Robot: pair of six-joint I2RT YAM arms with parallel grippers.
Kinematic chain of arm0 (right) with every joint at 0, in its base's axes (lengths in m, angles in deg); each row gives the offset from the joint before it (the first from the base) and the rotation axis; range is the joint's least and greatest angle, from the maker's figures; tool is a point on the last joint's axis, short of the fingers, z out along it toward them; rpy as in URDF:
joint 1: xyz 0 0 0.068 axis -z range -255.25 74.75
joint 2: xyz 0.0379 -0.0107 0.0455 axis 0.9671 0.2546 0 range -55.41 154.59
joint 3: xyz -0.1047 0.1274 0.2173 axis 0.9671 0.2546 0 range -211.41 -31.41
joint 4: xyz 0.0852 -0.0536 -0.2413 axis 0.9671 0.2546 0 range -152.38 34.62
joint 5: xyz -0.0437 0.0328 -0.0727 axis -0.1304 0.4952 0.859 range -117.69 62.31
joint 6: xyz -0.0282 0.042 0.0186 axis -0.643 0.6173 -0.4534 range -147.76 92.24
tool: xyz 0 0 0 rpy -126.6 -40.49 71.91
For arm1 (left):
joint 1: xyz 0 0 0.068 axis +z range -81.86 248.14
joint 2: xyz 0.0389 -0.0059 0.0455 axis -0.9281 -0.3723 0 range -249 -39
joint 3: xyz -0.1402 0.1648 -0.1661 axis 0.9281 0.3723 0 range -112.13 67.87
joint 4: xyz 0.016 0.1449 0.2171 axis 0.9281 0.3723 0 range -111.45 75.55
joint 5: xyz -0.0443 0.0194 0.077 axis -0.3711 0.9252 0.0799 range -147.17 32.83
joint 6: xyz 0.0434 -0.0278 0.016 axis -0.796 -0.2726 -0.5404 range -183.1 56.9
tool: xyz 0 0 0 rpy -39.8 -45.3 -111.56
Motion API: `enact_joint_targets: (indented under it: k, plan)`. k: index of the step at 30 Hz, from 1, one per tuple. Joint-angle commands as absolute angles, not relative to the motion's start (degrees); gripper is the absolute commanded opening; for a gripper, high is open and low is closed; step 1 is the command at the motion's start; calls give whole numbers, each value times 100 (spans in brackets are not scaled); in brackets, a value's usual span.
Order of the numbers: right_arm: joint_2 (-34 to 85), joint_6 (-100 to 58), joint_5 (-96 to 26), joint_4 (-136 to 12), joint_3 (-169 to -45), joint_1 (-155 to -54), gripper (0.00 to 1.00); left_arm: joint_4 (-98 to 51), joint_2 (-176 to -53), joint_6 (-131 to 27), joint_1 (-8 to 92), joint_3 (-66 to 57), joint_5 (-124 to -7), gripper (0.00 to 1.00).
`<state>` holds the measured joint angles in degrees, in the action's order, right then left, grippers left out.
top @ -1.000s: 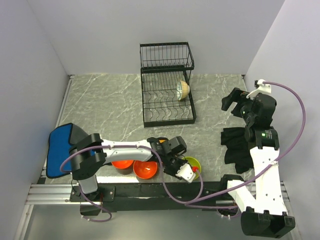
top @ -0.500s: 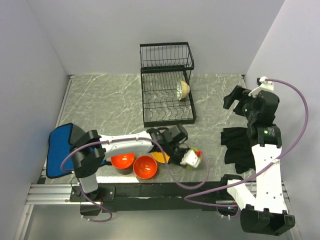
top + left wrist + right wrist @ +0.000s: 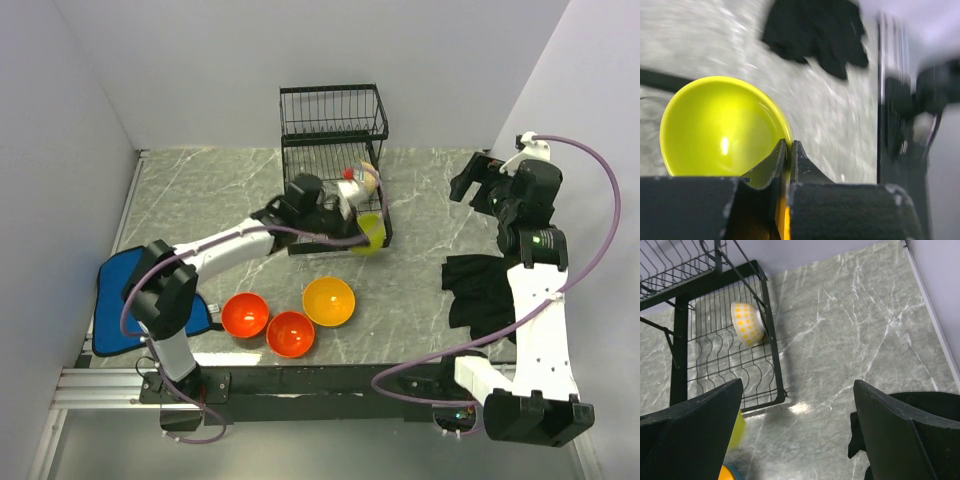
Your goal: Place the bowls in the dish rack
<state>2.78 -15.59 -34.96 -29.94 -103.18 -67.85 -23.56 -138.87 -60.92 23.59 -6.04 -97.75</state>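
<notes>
The wires of the dish rack's lower level (image 3: 337,173) beside the cream patterned bowl are empty, so my left gripper needs to swing outward next, lower the lime green bowl there and then let go of it.
My left gripper (image 3: 362,224) is shut on the rim of the lime green bowl (image 3: 371,236) and holds it in the air at the front right corner of the black wire dish rack (image 3: 333,115). In the left wrist view the jaws (image 3: 788,145) pinch the bowl's rim (image 3: 720,130). A cream patterned bowl (image 3: 747,322) stands on edge in the rack's lower tier (image 3: 767,315). An orange bowl (image 3: 329,301) and two red-orange bowls (image 3: 245,314) (image 3: 291,334) sit on the table near the front. The orange bowl's blue outside shows at the bottom left of the right wrist view. My right gripper (image 3: 475,186) is open and empty, right of the rack (image 3: 797,384).
A blue folded cloth (image 3: 115,300) lies at the front left under the left arm. A black cloth (image 3: 480,290) lies at the right by the right arm, and shows in the left wrist view (image 3: 815,30). Grey walls close in the table on three sides.
My left gripper has carried the lime green bowl from the front edge up and back to the rack's front right corner, uncovering the orange bowl. The right arm has shifted slightly back.
</notes>
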Motion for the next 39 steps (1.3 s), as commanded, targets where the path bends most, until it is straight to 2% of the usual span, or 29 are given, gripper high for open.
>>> enact_joint_targets:
  k: [1, 10, 15, 28, 39]
  plan:
    - [426, -1694, -3402, -2986, -10743, -6752, 100, -4199, -13918, -3807, 2823, -780, -9708, 1]
    - [796, -1774, -3112, -3031, -10831, -6752, 100, -5738, -14753, -1917, 3544, -702, -9550, 1]
    - [1006, -1914, -2936, -2899, -10919, -6752, 99, -6678, -15035, -1187, 3738, -500, -8961, 1]
    - [1156, -2388, -2497, -2714, -10963, -6743, 99, -6732, -16159, -140, 3843, -1466, -8161, 1]
    - [1385, -2661, -2479, -2459, -11227, -6752, 99, -7769, -16793, 624, 4195, -1466, -8643, 1]
